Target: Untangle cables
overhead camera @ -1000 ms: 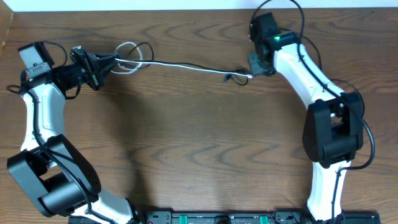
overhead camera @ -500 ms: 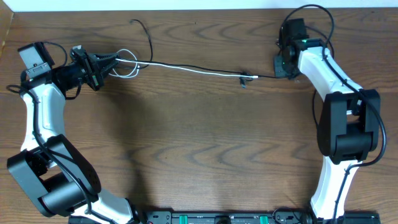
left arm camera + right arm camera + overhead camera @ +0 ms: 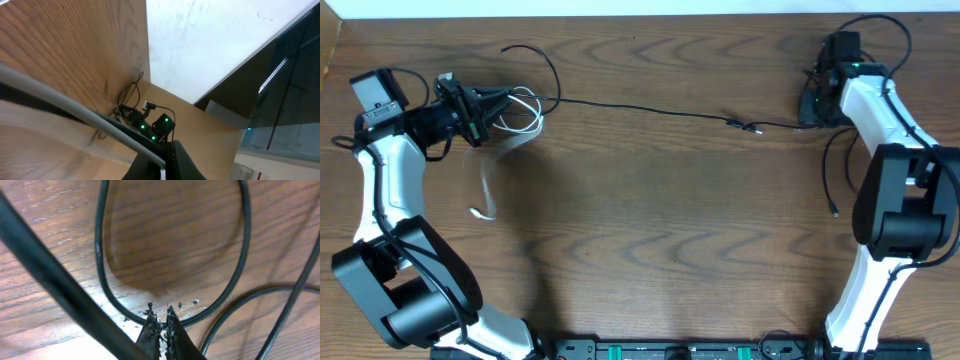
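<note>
I need to tilt my left gripper down, move toward the small plug and let go of the white cable's coil (image 3: 525, 113) (image 3: 158, 160), because the black cable runs straight between my grippers.
My left gripper (image 3: 488, 106) is at the back left, shut on the coiled end of the white cable (image 3: 486, 175), whose free end hangs down and left toward the table. The white cable also crosses the left wrist view (image 3: 75, 107) into the closed left gripper (image 3: 164, 165). A thin black cable (image 3: 650, 108) runs from a loop at the back left, past a small plug (image 3: 744, 126), to my right gripper (image 3: 813, 112) at the back right. In the right wrist view the right gripper (image 3: 160, 316) is shut on the looped black cable (image 3: 102, 275).
A loose black cord tail (image 3: 828, 180) drops from the right gripper beside the right arm (image 3: 895, 200). The table's back edge (image 3: 650, 16) lies close behind both grippers. A thick dark wire (image 3: 50, 275) crosses the right wrist view near the lens.
My right gripper has moved right with the black cable, drawing it out. The white cable has slipped off the black one and swung down at the left. The left gripper has stayed put.
</note>
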Available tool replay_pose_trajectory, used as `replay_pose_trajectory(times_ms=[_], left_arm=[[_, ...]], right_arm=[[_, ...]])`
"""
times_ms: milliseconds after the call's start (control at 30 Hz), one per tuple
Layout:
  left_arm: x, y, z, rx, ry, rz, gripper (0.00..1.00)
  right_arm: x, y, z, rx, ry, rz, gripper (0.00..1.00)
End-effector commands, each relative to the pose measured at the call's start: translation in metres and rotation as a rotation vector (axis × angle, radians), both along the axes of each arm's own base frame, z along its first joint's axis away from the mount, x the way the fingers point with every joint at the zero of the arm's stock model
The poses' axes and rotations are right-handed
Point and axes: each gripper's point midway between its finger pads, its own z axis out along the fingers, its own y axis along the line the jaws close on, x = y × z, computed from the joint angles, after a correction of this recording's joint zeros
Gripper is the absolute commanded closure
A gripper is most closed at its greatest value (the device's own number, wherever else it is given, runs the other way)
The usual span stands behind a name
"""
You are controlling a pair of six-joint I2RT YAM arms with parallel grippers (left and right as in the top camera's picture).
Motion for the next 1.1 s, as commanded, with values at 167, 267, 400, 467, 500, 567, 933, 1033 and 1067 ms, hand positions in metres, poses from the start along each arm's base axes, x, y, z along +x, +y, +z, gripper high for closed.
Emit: replay_pose_trajectory(times_ms=[167,267,400,467,500,567,933,1033,1067], left_arm=[[-0.003,0.014,0.013,0.071,-0.089,0.019,0.93],[-0.001,0.017,0.008,0.101,-0.081,0.033,0.93],[-0.008,0.024,-0.020,0.185,0.044,0.081,0.92],[-0.013,0.025,-0.034,0.228,0.110,0.095,0.93],[-0.016,0.026,-0.041,0.257,0.144,0.100,0.93],[-0.022,0.026,-0.054,0.313,0.202,0.103,0.93],[-0.038,0.010,-0.106,0.725,0.407,0.060,0.92],[-0.037,0.001,-0.111,0.823,0.414,0.040,0.92],[-0.037,-0.002,-0.112,0.843,0.414,0.033,0.87]], right_arm=[[-0.008,-0.030,0.009,-0.088,0.017,0.025,0.99],[-0.016,-0.060,0.014,-0.194,0.026,-0.107,0.99],[-0.016,-0.054,0.009,-0.073,0.011,-0.149,0.99],[-0.009,-0.034,0.006,0.035,-0.007,-0.093,0.99],[-0.006,-0.021,0.006,0.100,-0.019,-0.055,0.99],[0.000,0.004,0.008,0.219,-0.040,0.018,0.99],[0.001,0.098,0.024,0.540,-0.063,0.223,0.99],[-0.002,0.112,0.022,0.533,-0.046,0.248,0.99],[-0.003,0.115,0.022,0.524,-0.042,0.256,0.99]])
